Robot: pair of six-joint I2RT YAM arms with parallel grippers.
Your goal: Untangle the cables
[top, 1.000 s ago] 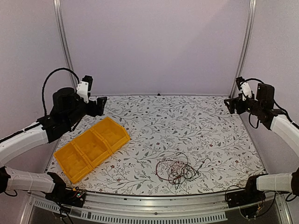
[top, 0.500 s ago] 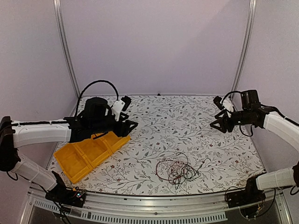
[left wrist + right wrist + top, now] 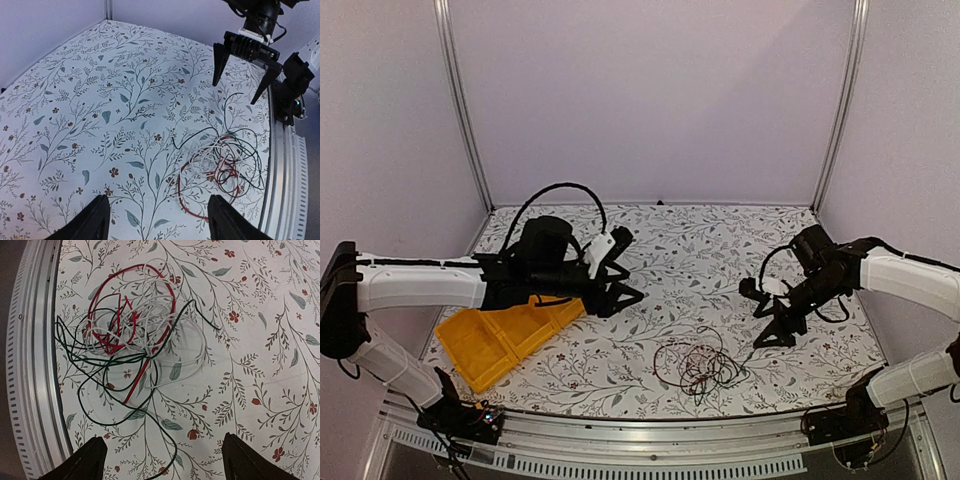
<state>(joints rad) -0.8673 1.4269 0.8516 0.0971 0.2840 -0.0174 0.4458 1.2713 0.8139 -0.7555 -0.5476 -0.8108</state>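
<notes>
I should next move my open right gripper down toward the tabletop onto the dark green cable's loose end [image 3: 169, 464], because it sticks out from the tangle [image 3: 130, 330], away from other wires.
The cables [image 3: 700, 365] lie as one tangle of dark green, dark red and whitish wires near the table's front edge, right of centre. My left gripper [image 3: 628, 270] is open and empty, up and to the left of the tangle. My right gripper [image 3: 757, 315] is open and empty, just right of it and above the table. The left wrist view shows the tangle [image 3: 220, 160] ahead of my open left gripper [image 3: 160, 220], with the right gripper [image 3: 236, 90] beyond. The right wrist view shows the tangle [image 3: 130, 330] ahead of my open right gripper [image 3: 167, 462].
A yellow divided bin [image 3: 495, 335] sits at the front left, partly under my left arm. The aluminium front rail [image 3: 670, 430] runs close beside the tangle and also shows in the right wrist view [image 3: 35, 365]. The table has a floral cloth.
Both arms have swung in from the back corners toward the middle and down toward the tangle. The left arm now reaches over the bin. The cables have not moved.
</notes>
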